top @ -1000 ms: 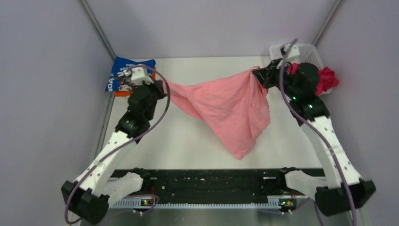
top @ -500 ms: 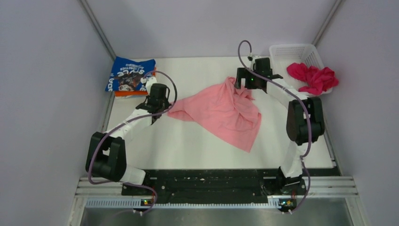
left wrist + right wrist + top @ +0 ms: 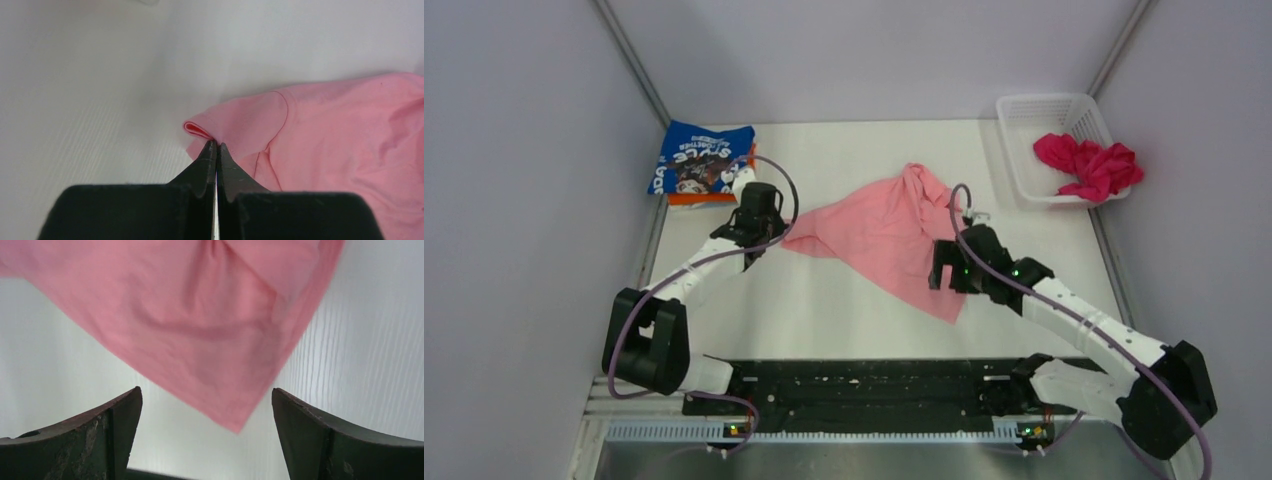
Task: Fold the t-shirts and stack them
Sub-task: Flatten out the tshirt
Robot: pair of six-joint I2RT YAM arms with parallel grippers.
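The robot's right gripper should next pull its open fingers back toward the base and down around the pink t-shirt's pointed near corner [image 3: 954, 315] [image 3: 234, 426].
The light pink t-shirt [image 3: 884, 232] lies rumpled across the middle of the table. My left gripper [image 3: 773, 237] sits at its left tip, low on the table. In the left wrist view that gripper [image 3: 216, 144] is shut on the sleeve hem of the pink t-shirt [image 3: 345, 130]. My right gripper [image 3: 948, 281] hovers over the shirt's near right corner. In the right wrist view it [image 3: 206, 399] stands wide open, and the pink t-shirt's [image 3: 200, 315] pointed corner lies between the fingers, untouched. A folded blue t-shirt [image 3: 701, 155] rests on an orange t-shirt [image 3: 692, 198] at the back left.
A white lattice basket [image 3: 1022, 112] stands at the back right, with a crumpled magenta t-shirt [image 3: 1088, 165] spilling over its near rim. Grey walls close in both sides and the back. The black rail [image 3: 874, 385] runs along the near edge.
The right gripper let go of the pink shirt's far end, opened and swung back to its near corner. The shirt dropped onto the table; the left gripper came down, still holding the sleeve.
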